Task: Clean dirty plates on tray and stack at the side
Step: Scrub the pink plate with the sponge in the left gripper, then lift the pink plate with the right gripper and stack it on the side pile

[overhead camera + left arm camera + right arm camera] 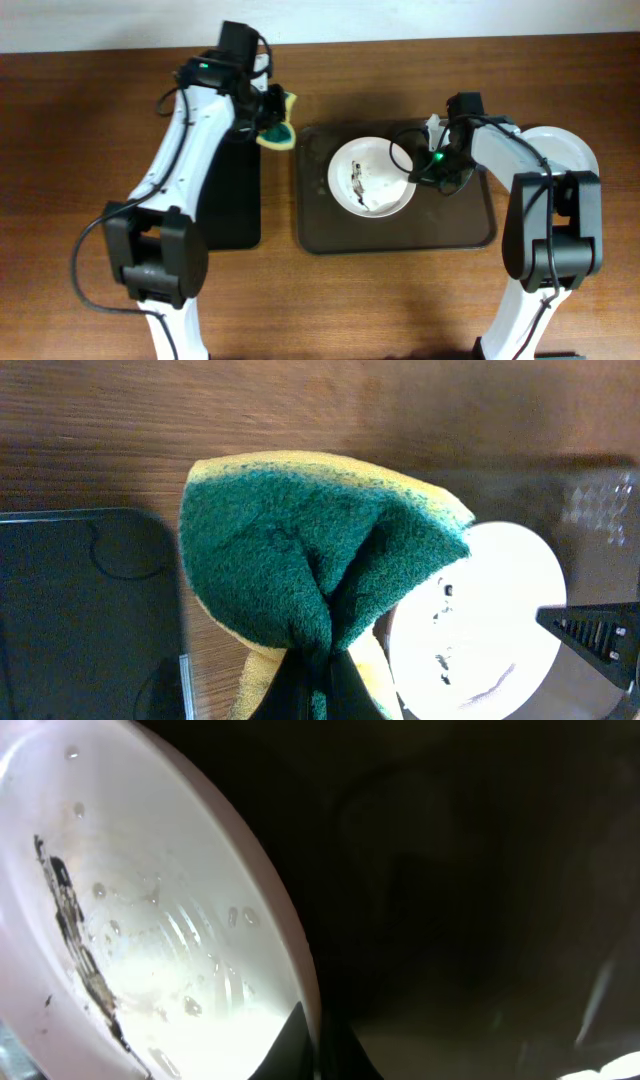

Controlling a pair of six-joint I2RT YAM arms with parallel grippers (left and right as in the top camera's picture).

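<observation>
The plain white plate (568,152) is to my right gripper's right in the overhead view, so next my right gripper will lift across, lower its plate onto it and release.
A white plate (372,176) with dark smears sits on the dark brown tray (470,232). My right gripper (418,166) is shut on the plate's right rim; the right wrist view shows the rim (280,930) pinched between the fingers (318,1055). My left gripper (270,118) is shut on a folded green and yellow sponge (279,131), held just left of the tray's far left corner. In the left wrist view the sponge (310,550) fills the middle and the smeared plate (480,620) shows at lower right. A plain white plate (568,152) lies on the table right of the tray.
A narrower black tray (232,200) lies under my left arm, left of the brown tray; it also shows in the left wrist view (80,610). Wooden table (60,150) extends all around. A wall edge runs along the far side.
</observation>
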